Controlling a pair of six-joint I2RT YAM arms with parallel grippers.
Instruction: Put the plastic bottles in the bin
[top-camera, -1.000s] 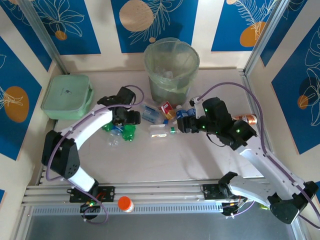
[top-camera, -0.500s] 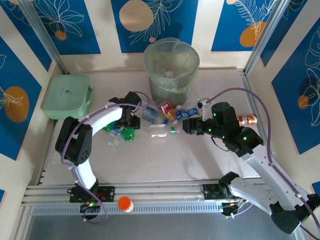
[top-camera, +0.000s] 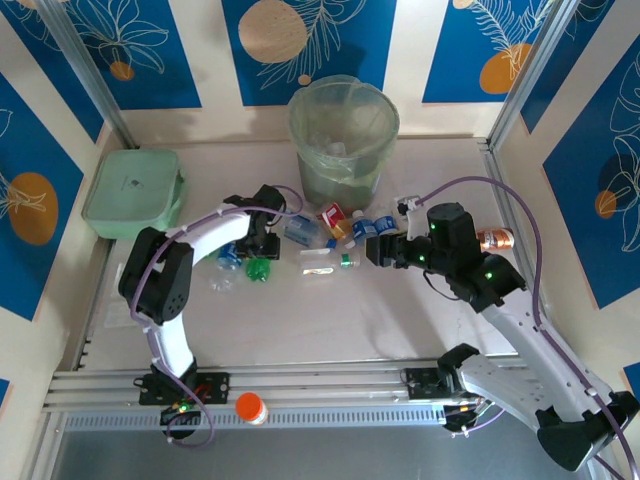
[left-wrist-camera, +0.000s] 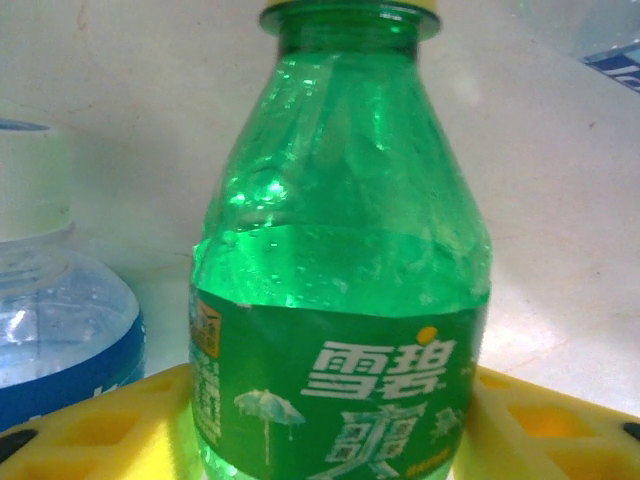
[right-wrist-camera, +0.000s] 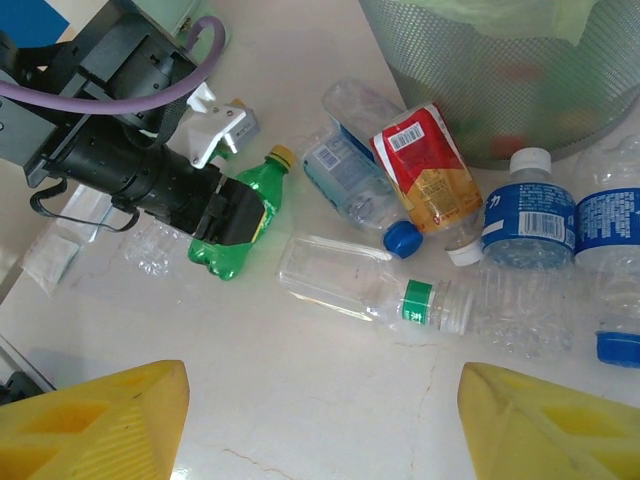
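Note:
I should turn my right gripper across onto the green bottle's orange cap (right-wrist-camera: 281, 156) next. The left gripper covers only the green bottle's body, and the cap is past the green-banded bottle from my right gripper.
A green plastic bottle (left-wrist-camera: 340, 300) with a yellow cap lies on the table, and my left gripper (left-wrist-camera: 330, 420) is shut on its labelled body, yellow pads pressed to both sides. From the right wrist view the same green bottle (right-wrist-camera: 240, 215) sits in the left gripper (right-wrist-camera: 225, 215). My right gripper (right-wrist-camera: 320, 400) hangs open above a clear bottle with a green band (right-wrist-camera: 370, 285). Beyond it lie a red-labelled bottle (right-wrist-camera: 425, 165) and blue-labelled bottles (right-wrist-camera: 525, 215) at the foot of the bin (top-camera: 343, 140). From above, the right gripper (top-camera: 378, 250) is just right of the bottle cluster (top-camera: 335, 225).
A flat mint-green box (top-camera: 135, 192) sits at the far left. A copper-coloured can (top-camera: 492, 238) lies right of the right arm. A clear bottle with a blue label (left-wrist-camera: 60, 330) rests beside the green one. An orange-capped item (top-camera: 250, 407) stands on the front rail.
My left gripper has slid right and down onto the green bottle. The right gripper has drawn back a little to the right and stays open.

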